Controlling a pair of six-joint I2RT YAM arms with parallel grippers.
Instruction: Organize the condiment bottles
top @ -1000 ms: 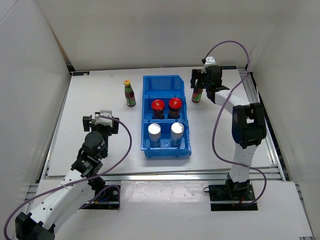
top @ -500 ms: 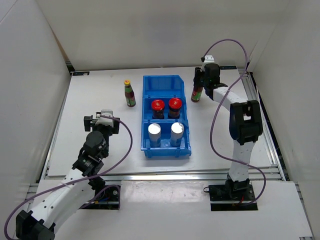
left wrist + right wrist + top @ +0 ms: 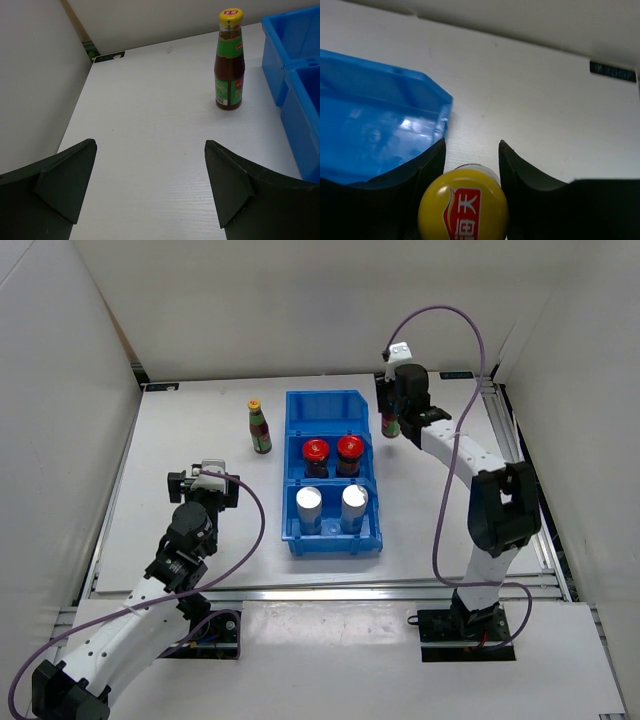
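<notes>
The bin's far section, still empty, lies to the left of my right gripper in the top view, so I will carry the slim dark bottle there, lower and release it.
My right gripper is shut on a slim dark bottle just off the far right corner of the blue bin. The bottle's yellow cap sits between the dark fingers. A second yellow-capped bottle stands upright on the table left of the bin. Two red-lidded jars fill the bin's middle compartment, and two white silver-topped cylinders fill the near one. My left gripper is open, well short of the left bottle.
The bin's blue wall shows in both wrist views. White enclosure walls surround the table; the left wall runs close beside my left gripper. A purple cable arcs above the right arm.
My right gripper has shut on the bottle beside the bin and shifted slightly left toward the bin's far corner, with the arm raised. The left arm has not moved.
</notes>
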